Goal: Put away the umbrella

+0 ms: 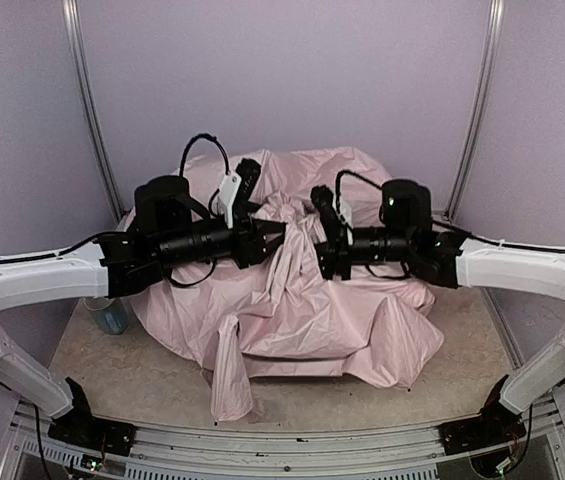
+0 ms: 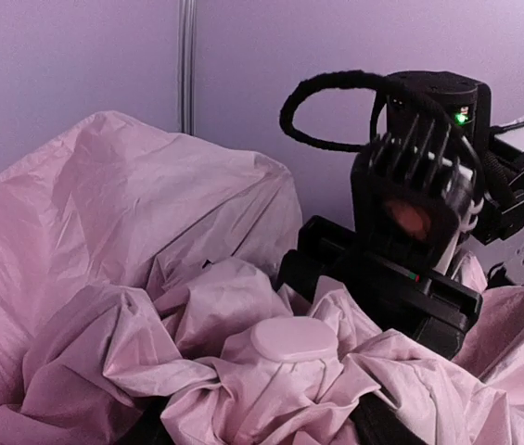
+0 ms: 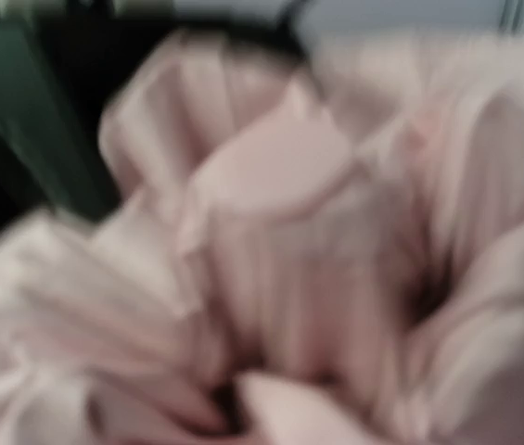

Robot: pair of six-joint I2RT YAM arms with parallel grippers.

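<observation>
I should next swing my right gripper up and aside, then lower it over the middle of the table below it and let go, because the fabric is crumpled.
The umbrella lies as a big crumpled heap of pale pink fabric in the middle of the table. My two arms meet over it from either side. In the left wrist view the umbrella's small pink cap sits in gathered folds, with my left gripper shut on the bunch just below it. My left gripper points right into the heap. My right gripper faces it, its black body above the fabric and its fingers reaching into the heap. The right wrist view is a blur of pink umbrella fabric.
A bluish cup stands on the table under my left arm. Brown table surface shows in front of the heap. Metal posts and purple walls close in the back and sides.
</observation>
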